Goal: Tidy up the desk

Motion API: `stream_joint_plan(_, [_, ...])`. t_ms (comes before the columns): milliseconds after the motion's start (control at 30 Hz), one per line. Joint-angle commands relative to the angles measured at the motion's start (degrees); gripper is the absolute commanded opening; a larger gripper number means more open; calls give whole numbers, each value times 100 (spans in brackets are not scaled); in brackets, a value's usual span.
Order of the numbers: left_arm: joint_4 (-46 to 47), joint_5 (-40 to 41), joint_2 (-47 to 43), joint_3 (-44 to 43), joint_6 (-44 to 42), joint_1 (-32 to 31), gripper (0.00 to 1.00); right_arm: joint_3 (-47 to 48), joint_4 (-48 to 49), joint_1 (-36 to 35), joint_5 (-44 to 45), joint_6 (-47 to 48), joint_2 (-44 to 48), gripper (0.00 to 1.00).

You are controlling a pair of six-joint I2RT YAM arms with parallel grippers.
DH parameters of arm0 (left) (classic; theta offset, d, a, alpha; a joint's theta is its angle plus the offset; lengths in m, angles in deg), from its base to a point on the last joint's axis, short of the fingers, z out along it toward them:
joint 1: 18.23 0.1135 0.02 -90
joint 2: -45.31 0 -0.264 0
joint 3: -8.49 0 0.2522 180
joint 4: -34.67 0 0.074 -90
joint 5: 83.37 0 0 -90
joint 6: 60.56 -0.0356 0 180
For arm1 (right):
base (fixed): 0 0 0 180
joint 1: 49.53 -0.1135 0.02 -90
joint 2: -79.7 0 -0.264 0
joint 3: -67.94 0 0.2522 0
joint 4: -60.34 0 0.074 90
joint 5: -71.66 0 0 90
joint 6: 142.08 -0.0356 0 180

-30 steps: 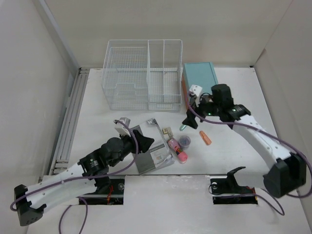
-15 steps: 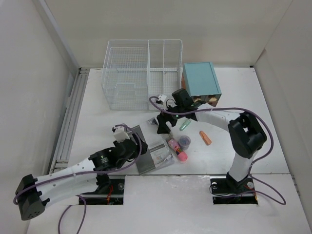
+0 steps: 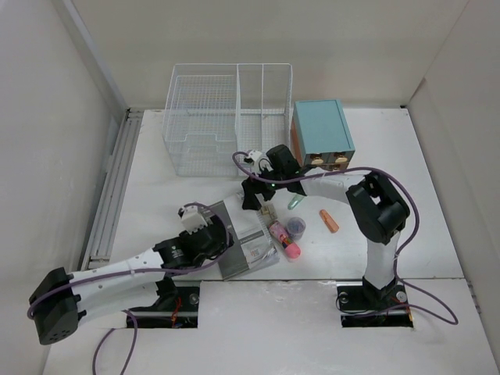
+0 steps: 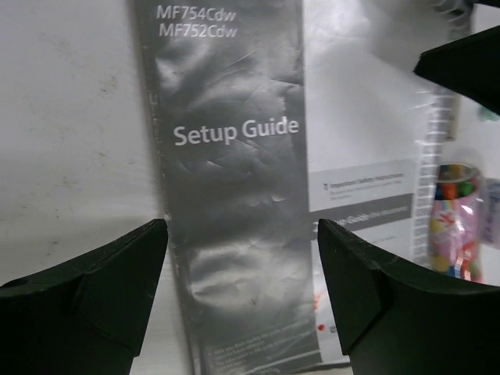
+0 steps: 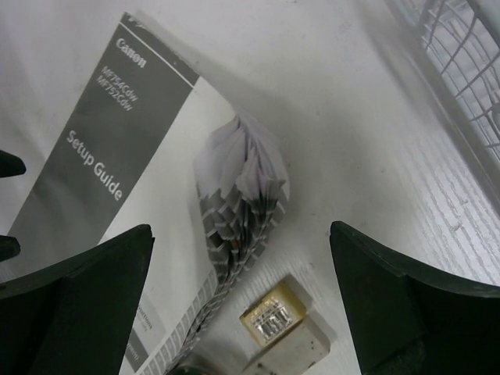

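The booklet's pages are bunched below the right gripper, between its fingers, so it needs to move down onto the booklet's fanned, curled corner [image 5: 236, 223] and close its fingers across them.
The white desk [image 3: 391, 164] holds a grey-and-white "Setup Guide" booklet [image 3: 248, 248] near the front middle. My left gripper [image 3: 217, 233] is open and empty, its jaws straddling the booklet's grey band [image 4: 234, 156] from just above. My right gripper [image 3: 251, 199] is open and empty, hovering over the booklet's fanned, curled corner [image 5: 238, 180] and a small staple box [image 5: 277, 320]. The left wrist view shows its own gripper [image 4: 241, 230] open, and the right wrist view shows its own gripper [image 5: 241, 230] open.
A white wire basket organizer [image 3: 226, 117] stands at the back, with a teal drawer box [image 3: 320, 133] to its right. A pink tube [image 3: 286, 242], a purple-capped item [image 3: 296, 226], a green marker [image 3: 295, 202] and an orange piece [image 3: 329, 221] lie right of the booklet.
My right arm swung left from beside the teal box to above the booklet's curled corner. My left gripper drew back slightly along the booklet toward the near left.
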Motion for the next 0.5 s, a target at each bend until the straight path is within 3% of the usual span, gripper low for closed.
stream_joint_plan(0, [10,88,445,-10,178,-28,75,1,497,-109,212,-318,-60,99])
stream_joint_plan(133, [11,25,711,-62,328,-98,77,-121,497,-171,196,-432,-112,95])
stream_joint_plan(267, [11,25,763,-62,328,-98,79,-122,550,-171,-199,-494,-358,74])
stream_joint_plan(300, [11,25,763,-62,328,-98,79,-174,550,-171,-383,-494,-358,62])
stream_joint_plan(367, [-103,25,763,-115,328,-98,80,-175,550,-171,-647,-494,-411,48])
stream_joint_plan(400, [-103,-36,763,-115,328,-98,80,-175,550,-171,-1005,-494,-463,25])
stream_joint_plan(467, [-103,-36,702,-115,328,-98,80,-175,550,-171,-1280,-546,-517,3])
